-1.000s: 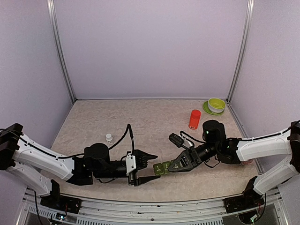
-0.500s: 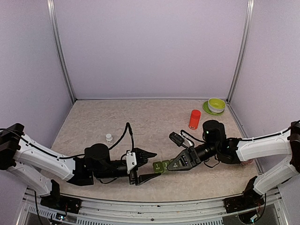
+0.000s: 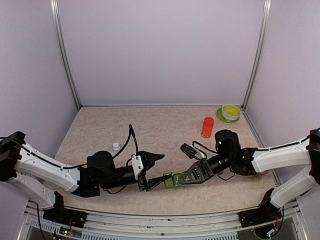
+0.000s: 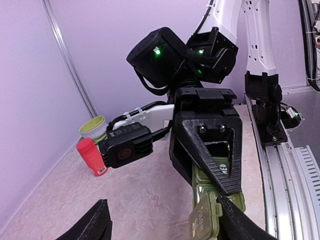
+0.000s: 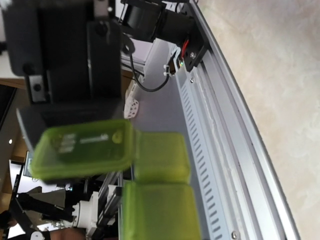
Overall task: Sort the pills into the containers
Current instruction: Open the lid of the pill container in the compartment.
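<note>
The bare tabletop has a clear spot below and outward of the right gripper, so the gripper next needs to go down and outward to it and let go of the strip (image 4: 207, 192) there.
The containers (image 3: 172, 180) are a yellow-green strip of square lidded boxes, held above the table near its front edge. My right gripper (image 3: 183, 178) is shut on the strip's right end. The end box's lid (image 4: 204, 220) stands flipped open; it also shows in the right wrist view (image 5: 82, 148) beside its own open box and one closed box (image 5: 161, 158). My left gripper (image 3: 166, 166) is open, and its lower finger (image 3: 159, 181) reaches the strip's open end. In the left wrist view the strip (image 4: 207, 192) lies against the right-hand finger (image 4: 242, 222). No pills show.
A red-orange bottle (image 3: 207, 127) stands at the back right, and shows in the left wrist view (image 4: 91, 156). A green bowl on a plate (image 3: 230, 112) sits in the far right corner. A tiny clear bottle with a white cap (image 3: 116, 146) stands left of centre.
My left gripper has tilted, its lower finger now at the strip's end. My right gripper has lowered the strip slightly.
</note>
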